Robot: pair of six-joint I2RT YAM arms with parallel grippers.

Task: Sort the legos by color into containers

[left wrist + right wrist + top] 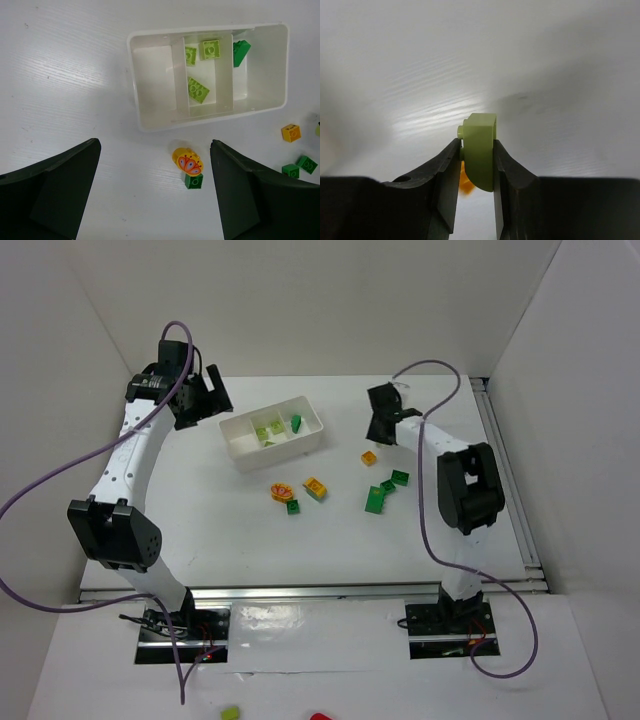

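Note:
I will move my right gripper to the left in the top view, over the middle section of the tray, and let go there. That section holds matching lime bricks.
The white tray (pixel 243 458) lies at the table's back middle. In the left wrist view the tray (pixel 150 125) has an empty left compartment, three lime bricks (pixel 198 90) in the middle one and a dark green brick (pixel 240 51) in the right one. My left gripper (pixel 154 144) hovers open above the table, near a yellow flower-printed piece (pixel 187 161) and a small green brick (pixel 194 181). My right gripper (pixel 476 145) is shut on a pale lime brick (pixel 480 150), lifted above an orange brick (pixel 466 184). From above, the right gripper (pixel 380 430) is right of the tray.
Loose bricks lie in front of the tray: an orange one (pixel 369 457), dark green ones (pixel 375 500), a yellow-orange one (pixel 315 487). White walls enclose the table on three sides. Purple cables loop off both arms. Two stray pieces (pixel 230 712) lie beyond the near edge.

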